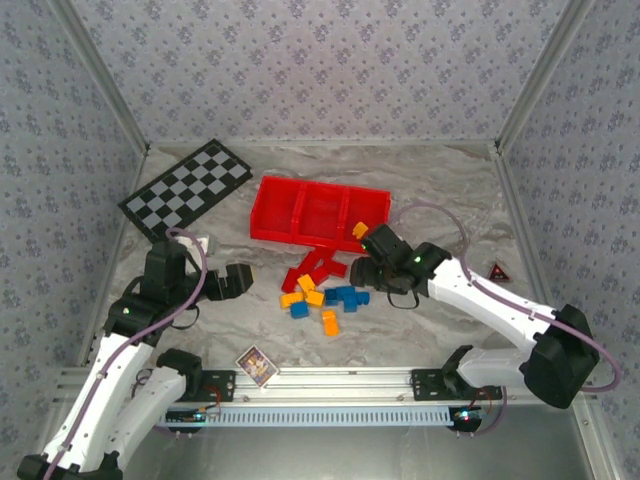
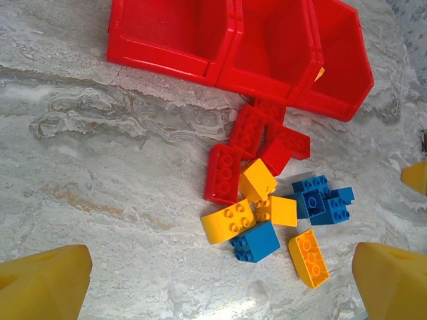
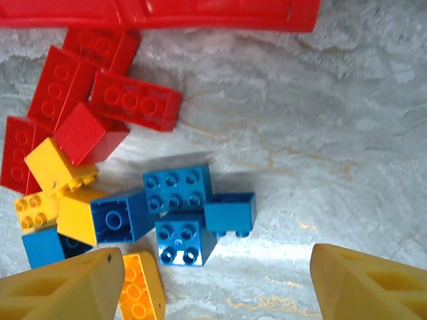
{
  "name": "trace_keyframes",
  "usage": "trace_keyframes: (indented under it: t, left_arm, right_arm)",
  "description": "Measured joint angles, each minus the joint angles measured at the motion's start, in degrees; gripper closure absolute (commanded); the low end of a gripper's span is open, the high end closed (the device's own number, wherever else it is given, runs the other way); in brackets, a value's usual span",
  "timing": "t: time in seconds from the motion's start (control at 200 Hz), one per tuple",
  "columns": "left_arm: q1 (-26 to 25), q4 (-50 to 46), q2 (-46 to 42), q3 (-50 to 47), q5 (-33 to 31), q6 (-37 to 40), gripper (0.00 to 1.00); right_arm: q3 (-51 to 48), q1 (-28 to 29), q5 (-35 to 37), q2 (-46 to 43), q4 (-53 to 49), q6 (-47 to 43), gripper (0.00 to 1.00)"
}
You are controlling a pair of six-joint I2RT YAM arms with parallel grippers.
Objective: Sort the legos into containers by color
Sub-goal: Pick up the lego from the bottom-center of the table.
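Note:
The robot's right gripper needs to go down next, so that it straddles the blue brick beside the smallest one in the pile.
The red tray [image 1: 268, 222] with its three containers lies mid-table. An orange-yellow lego [image 1: 360, 230] shows at its right compartment; the other two look bare. In front of it lies a loose pile of legos: red ones [image 2: 227, 173] nearest the tray, yellow ones [image 2: 228, 221] in the middle, blue ones [image 3: 177, 190] to the right, and an orange one [image 2: 309, 257] at the front. My right gripper [image 1: 362, 268] hovers open just right of the blue bricks, its fingers [image 3: 370, 287] holding nothing. Left of the pile, my left gripper [image 1: 240, 282] stands wide open and holds nothing.
A black-and-white checkered board [image 1: 187, 188] lies at the back left. A small printed card [image 1: 257, 365] rests near the front edge. A small red triangle [image 1: 498, 270] sits at the right. Patterned walls close in the table on three sides.

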Motion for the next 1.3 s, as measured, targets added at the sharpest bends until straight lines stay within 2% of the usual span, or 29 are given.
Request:
trace_keyframes:
  t: [0.225,0.345,0.465,0.915,1.304]
  left_arm:
    - [0.00,0.00,-0.02,0.00,0.00,0.00,0.00]
    - [0.00,0.00,0.00,0.00,0.00,0.00,0.00]
    - [0.00,0.00,0.00,0.00,0.02,0.00,0.00]
    - [0.00,0.00,0.00,0.00,0.00,-0.02,0.00]
    - [0.00,0.00,0.00,0.00,0.00,0.00,0.00]
  right_arm:
    - [-0.31,5.70,-0.04,2.78,-0.15,3.06,0.26]
    - [-0.37,7.26,-0.02,5.46,-0.02,3.80,0.32]
    - [-1.03,7.52,-0.11,7.13,1.05,4.24,0.38]
    - [-1.73,7.98,-1.16,15.41,6.86,4.28,0.43]
    - [-0.52,8.04,-1.27,19.12,6.88,4.07,0.58]
